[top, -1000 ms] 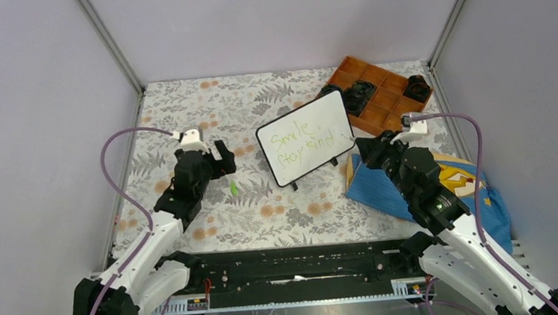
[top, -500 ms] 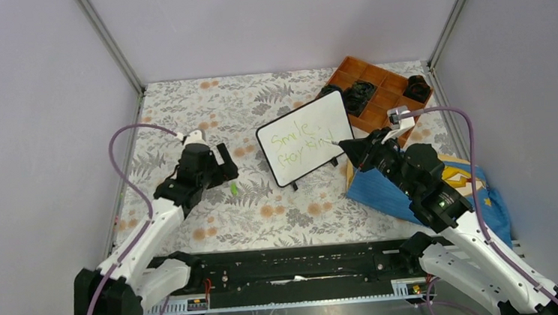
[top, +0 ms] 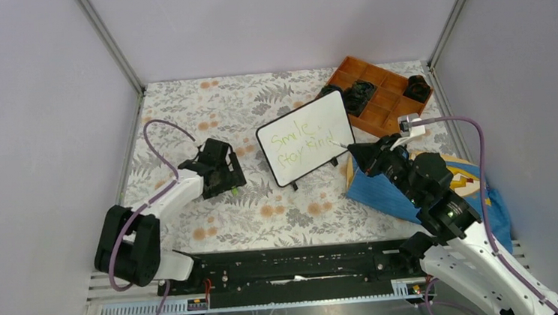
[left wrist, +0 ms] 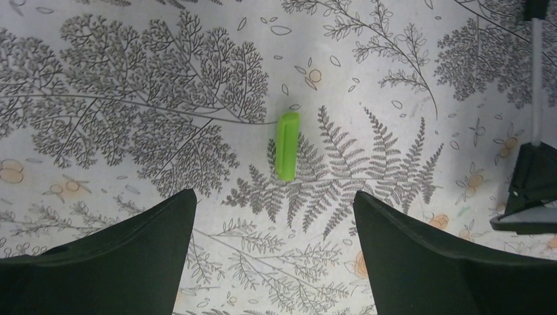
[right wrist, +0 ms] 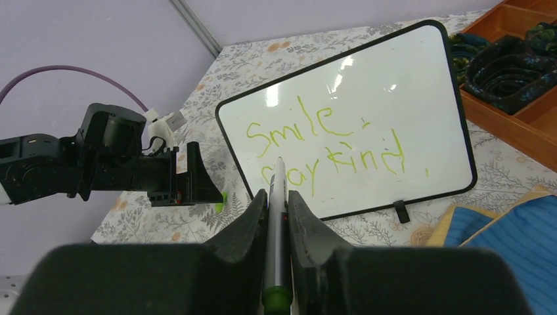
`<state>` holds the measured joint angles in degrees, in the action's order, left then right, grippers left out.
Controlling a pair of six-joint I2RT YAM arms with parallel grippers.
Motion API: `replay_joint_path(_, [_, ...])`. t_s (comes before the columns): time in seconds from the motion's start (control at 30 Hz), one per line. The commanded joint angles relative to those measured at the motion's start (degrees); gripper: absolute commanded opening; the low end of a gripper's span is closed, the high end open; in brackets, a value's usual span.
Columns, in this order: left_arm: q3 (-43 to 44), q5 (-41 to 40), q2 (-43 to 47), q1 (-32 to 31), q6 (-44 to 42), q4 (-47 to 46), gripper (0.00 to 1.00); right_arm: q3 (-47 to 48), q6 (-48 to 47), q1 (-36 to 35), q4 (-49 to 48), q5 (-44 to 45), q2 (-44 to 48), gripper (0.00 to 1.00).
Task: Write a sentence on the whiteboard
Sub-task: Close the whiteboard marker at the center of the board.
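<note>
I will next move my left gripper down with its fingers on both sides of the green cap and close on the cap's long sides.
The whiteboard stands tilted at mid-table on small black feet, also facing the right wrist view. The sentence is green handwriting in two lines, "Smile. Stay kind". My right gripper is shut on a grey marker with a green end. The marker's tip points at the board's lower right part; I cannot tell if it touches. My left gripper is open, low over the tablecloth. A green cap lies just ahead of its fingertips, untouched.
A brown wooden tray with dark coiled items sits at the back right behind the board. A blue cloth lies under my right arm. Enclosure walls close in the floral table on three sides.
My left arm has dropped low and its gripper has moved right, over the green cap. The right gripper has shifted slightly beside the board, still holding the marker.
</note>
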<state>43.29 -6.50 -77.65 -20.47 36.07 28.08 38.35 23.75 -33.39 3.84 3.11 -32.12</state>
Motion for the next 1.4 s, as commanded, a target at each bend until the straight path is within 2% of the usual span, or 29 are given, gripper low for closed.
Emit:
replay_joint_path(0.0, [4.7, -1.1, -4.6, 0.4, -0.8, 1.0, 0.93, 0.5, -1.0, -0.4, -0.5, 1.8, 0.5, 0.0])
replay_joint_path(0.13, [6.2, -3.4, -7.7, 0.5, -2.6, 1.2, 0.88, 0.6, -1.1, -0.4, -0.3, 2.1, 0.5, 0.0])
replay_joint_path(0.43, [9.1, -5.5, -13.6, 1.0, -4.2, 1.9, 0.58, 0.4, -1.7, -0.4, -0.4, 2.3, 0.2, 0.0])
replay_joint_path(0.6, [9.8, -4.8, -15.5, 1.3, -4.7, 2.0, 0.5, 0.2, -1.9, -0.4, -0.3, 2.6, 0.7, 0.0])
replay_joint_path(1.1, [8.5, -2.5, -16.9, 1.2, -5.3, 1.6, 0.45, -0.1, -1.9, -0.4, -0.6, 2.8, 0.3, 0.0])
replay_joint_path(1.37, [6.6, -1.6, -13.4, 0.5, 0.6, 1.6, 0.48, -0.1, -1.8, -0.4, -0.8, 2.6, -0.3, 0.0])
